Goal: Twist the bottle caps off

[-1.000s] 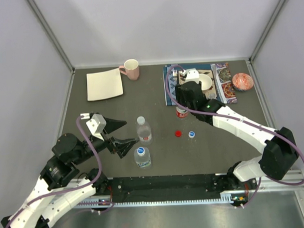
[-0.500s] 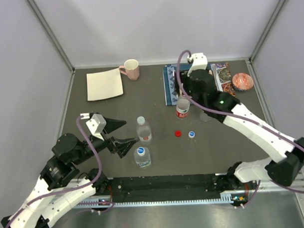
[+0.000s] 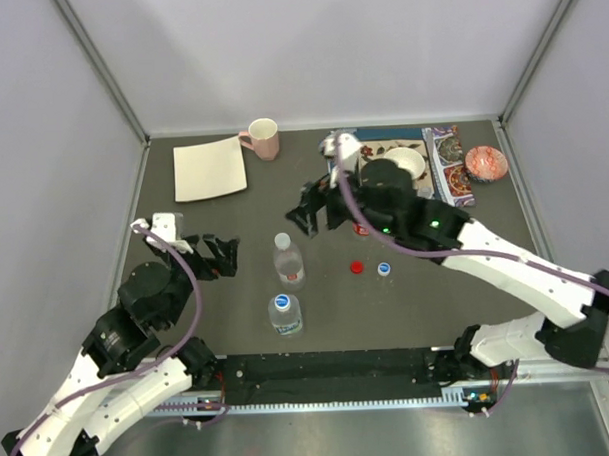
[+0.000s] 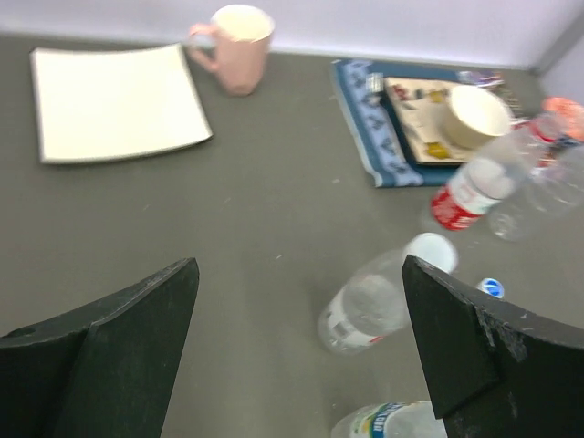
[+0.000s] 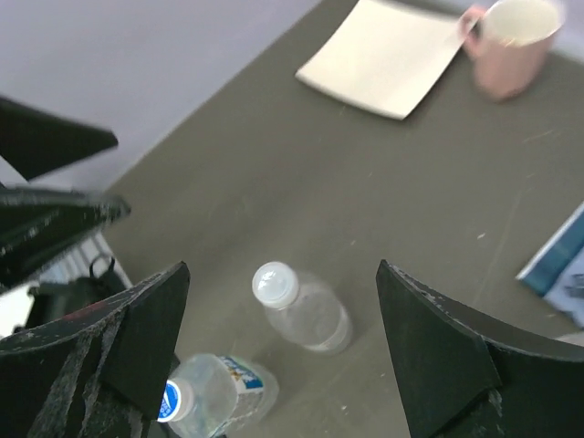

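Observation:
The robot's right gripper will next move down and across to the bottle in the middle of the table, which still has its whitish-grey cap [image 3: 282,241], then close around that cap.
A clear bottle [image 3: 289,264] with a whitish-grey cap [image 3: 282,241] stands mid-table. A second bottle [image 3: 286,317] with a blue cap [image 3: 280,302] stands just in front of it. A red-labelled bottle [image 3: 362,227] is partly hidden behind my right arm; it and another clear bottle [image 4: 538,193] show uncapped in the left wrist view. A loose red cap [image 3: 357,267] and a loose blue cap [image 3: 384,269] lie on the table. My right gripper [image 3: 317,212] is open and empty, above and right of the whitish-capped bottle [image 5: 308,315]. My left gripper [image 3: 225,257] is open and empty, left of both bottles.
A pink mug [image 3: 263,138] and a cream square plate [image 3: 209,168] sit at the back left. A blue patterned mat [image 3: 444,163] with a white bowl [image 3: 407,162] and a red patterned bowl [image 3: 485,164] lie at the back right. Walls enclose three sides.
My right arm has swung left from the red-labelled bottle by the mat to over the table's middle. My left gripper has drawn back left, away from the two front bottles.

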Tool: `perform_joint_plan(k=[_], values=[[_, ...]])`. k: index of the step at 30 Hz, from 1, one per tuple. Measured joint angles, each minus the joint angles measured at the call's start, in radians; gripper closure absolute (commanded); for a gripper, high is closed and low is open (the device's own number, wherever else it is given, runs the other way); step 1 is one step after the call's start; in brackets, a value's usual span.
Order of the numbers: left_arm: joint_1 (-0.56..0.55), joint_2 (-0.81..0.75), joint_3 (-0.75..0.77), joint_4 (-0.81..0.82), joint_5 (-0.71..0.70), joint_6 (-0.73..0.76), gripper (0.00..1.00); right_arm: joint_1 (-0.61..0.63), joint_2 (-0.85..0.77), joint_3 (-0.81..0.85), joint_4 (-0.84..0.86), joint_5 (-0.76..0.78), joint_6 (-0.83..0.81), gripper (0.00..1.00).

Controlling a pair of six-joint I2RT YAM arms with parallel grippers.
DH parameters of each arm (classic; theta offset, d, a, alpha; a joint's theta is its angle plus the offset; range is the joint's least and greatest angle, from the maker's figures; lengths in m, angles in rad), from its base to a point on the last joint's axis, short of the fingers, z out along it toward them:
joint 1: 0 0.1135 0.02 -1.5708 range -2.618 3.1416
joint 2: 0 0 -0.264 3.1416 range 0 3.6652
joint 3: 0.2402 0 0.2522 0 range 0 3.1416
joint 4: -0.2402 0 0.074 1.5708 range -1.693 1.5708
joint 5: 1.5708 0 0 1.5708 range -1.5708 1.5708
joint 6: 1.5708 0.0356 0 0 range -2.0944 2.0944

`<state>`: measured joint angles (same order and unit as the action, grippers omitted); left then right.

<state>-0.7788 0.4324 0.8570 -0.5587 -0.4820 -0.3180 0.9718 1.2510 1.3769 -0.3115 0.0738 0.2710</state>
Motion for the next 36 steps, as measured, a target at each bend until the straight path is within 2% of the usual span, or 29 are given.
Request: perform_joint_plan(k=[7,16,19,22,25,26,28,29,32,36], values=[[0.0,0.0,0.002,-0.13,-0.168,-0.105,0.01,0.064,0.181,-0.004,-0.029,-0.035,0.001,0.15],[0.0,-0.114,-0.013,-0.17,-0.199,-0.145,0.01,0.098,0.271,-0.003,-0.025,0.001,0.001,0.17],[0.0,-0.115,-0.025,-0.171,-0.198,-0.152,0.01,0.101,0.299,-0.003,-0.025,0.011,0.003,0.21],[0.0,-0.115,-0.04,-0.177,-0.196,-0.156,0.01,0.101,0.328,-0.003,-0.024,0.02,0.011,0.25],[0.0,-0.115,-0.053,-0.178,-0.196,-0.157,0.01,0.101,0.349,-0.008,-0.02,0.035,0.019,0.38],[0.0,-0.115,-0.055,-0.178,-0.196,-0.157,0.01,0.101,0.35,-0.013,-0.019,0.04,0.021,0.48],[0.0,-0.115,-0.061,-0.178,-0.193,-0.156,0.01,0.101,0.35,-0.024,-0.018,0.052,0.023,0.56],[0.0,-0.115,-0.063,-0.178,-0.192,-0.156,0.01,0.101,0.351,-0.028,-0.015,0.057,0.026,0.63],[0.0,-0.115,-0.065,-0.177,-0.19,-0.156,0.01,0.101,0.35,-0.029,-0.003,0.081,0.027,0.71],[0.0,-0.114,-0.066,-0.174,-0.188,-0.152,0.01,0.101,0.341,-0.033,-0.002,0.111,0.028,0.72]])
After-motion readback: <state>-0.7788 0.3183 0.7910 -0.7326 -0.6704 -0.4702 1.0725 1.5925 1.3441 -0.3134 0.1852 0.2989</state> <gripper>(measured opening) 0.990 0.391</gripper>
